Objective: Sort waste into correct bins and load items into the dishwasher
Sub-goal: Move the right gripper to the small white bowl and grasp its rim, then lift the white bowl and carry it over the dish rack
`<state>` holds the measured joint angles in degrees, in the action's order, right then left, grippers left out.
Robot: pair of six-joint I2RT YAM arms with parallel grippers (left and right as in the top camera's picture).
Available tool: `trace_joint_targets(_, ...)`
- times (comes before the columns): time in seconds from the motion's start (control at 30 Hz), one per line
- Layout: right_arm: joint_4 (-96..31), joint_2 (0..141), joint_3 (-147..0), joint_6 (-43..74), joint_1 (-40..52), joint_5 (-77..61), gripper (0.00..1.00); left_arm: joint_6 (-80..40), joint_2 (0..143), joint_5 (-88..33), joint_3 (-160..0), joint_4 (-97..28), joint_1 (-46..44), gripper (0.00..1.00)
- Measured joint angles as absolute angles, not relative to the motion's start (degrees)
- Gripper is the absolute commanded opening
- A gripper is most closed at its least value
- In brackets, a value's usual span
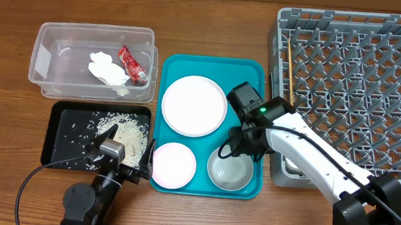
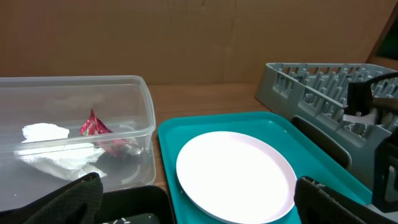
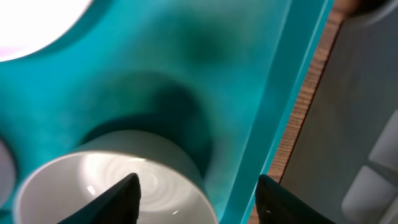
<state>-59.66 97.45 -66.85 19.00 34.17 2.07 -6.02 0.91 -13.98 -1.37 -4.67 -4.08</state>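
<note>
My right gripper should move down and slightly back toward my base over the white bowl's rim on the rack side, with that rim between its open fingers, before it closes.
My right gripper [image 1: 240, 147] [image 3: 196, 199] is open and straddles the rim of a white bowl [image 1: 230, 171] [image 3: 93, 180] on the teal tray [image 1: 252, 69]. One finger is inside the bowl, the other outside it. A large white plate [image 1: 194, 104] [image 2: 233, 174] and a smaller pinkish plate [image 1: 173, 164] also lie on the tray. My left gripper [image 1: 124, 151] [image 2: 199, 199] is open and empty over the black tray [image 1: 62, 136], which holds rice grains [image 1: 128, 131]. The clear tub [image 1: 68, 33] [image 2: 149, 106] holds the napkin [image 1: 105, 68] [image 2: 46, 132] and red wrapper [image 1: 133, 64] [image 2: 93, 124]. Chopsticks [image 1: 290, 73] lie in the grey rack [image 1: 359, 76]. A white cup partly shows in the grey rack, by my right arm.
The rack's wall [image 3: 348, 124] stands close beside the teal tray's right edge [image 3: 249, 74], with a narrow strip of wooden table between them. The rack [image 2: 305, 87] and my right arm [image 2: 373, 106] show at the right of the left wrist view.
</note>
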Motion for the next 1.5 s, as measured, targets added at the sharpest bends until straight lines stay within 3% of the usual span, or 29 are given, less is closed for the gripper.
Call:
trace_joint_targets(0.17, -58.35, 97.45, -63.51, 17.06, 34.17, 1.52, 0.25, -6.02, 0.91, -13.98, -1.37, -4.67, -4.08, 1.0)
trace_joint_targets(0.4, -57.58, 97.45, -62.43, 16.16, 34.17, 0.45, 0.04, -6.0, 0.91, -13.98, -1.37, -4.67, -4.08, 1.0)
trace_joint_targets(0.7, -57.52, 95.9, -62.63, 16.6, 34.17, 0.19, 0.04, -6.02, 0.91, -13.98, -1.37, -4.67, -4.08, 1.0)
trace_joint_targets(0.9, -60.03, 87.31, -65.39, 19.51, 34.17, 6.59, 0.04, -6.02, 0.91, -13.98, -1.37, -4.67, -4.08, 1.0)
trace_joint_targets(1.2, -52.82, 69.84, -68.18, 22.94, 33.71, 34.81, 0.04, -6.02, 0.91, -14.0, -1.37, -4.67, -4.08, 1.0)
trace_joint_targets(1.5, -49.5, 74.11, -68.36, 23.55, 25.39, 63.13, 0.04, -6.02, 0.91, -13.98, -1.37, -4.67, -4.08, 1.0)
